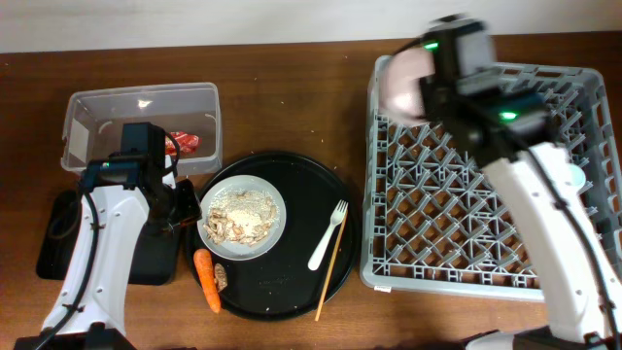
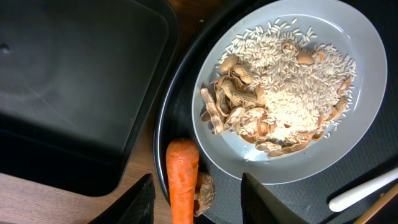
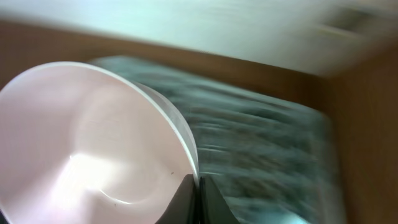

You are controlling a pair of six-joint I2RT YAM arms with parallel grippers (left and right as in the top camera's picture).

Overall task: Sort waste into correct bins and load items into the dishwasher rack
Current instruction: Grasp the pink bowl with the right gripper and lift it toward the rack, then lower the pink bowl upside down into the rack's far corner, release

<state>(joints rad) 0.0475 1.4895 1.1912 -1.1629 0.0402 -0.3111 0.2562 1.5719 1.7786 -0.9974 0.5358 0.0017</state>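
Observation:
The rack's far wires to the right in the overhead view are empty; I should swing my right gripper there, lower the bowl (image 3: 81,143) among them and release it.
My left gripper (image 2: 198,186) is open, hanging over the round tray's left rim. The small orange carrot (image 2: 182,171) and a brown scrap (image 2: 206,190) lie below, between its fingers. Just beyond is the white plate (image 2: 367,99), heaped with beige food scraps (image 2: 280,93). My right gripper (image 3: 198,194) is shut on the rim of the pale pink bowl (image 3: 81,143), lifted over the far left corner of the grey dishwasher rack (image 1: 486,194). The white fork (image 1: 328,236) and a single wooden stick (image 1: 332,267) lie on the round tray. A red wrapper (image 1: 185,142) sits in the clear tub (image 1: 97,107).
The shallow black rectangular tray (image 2: 74,81) lies to the left of the round black tray (image 1: 292,292), partly under my left arm. The clear tub stands behind it. The rack fills the right side of the table.

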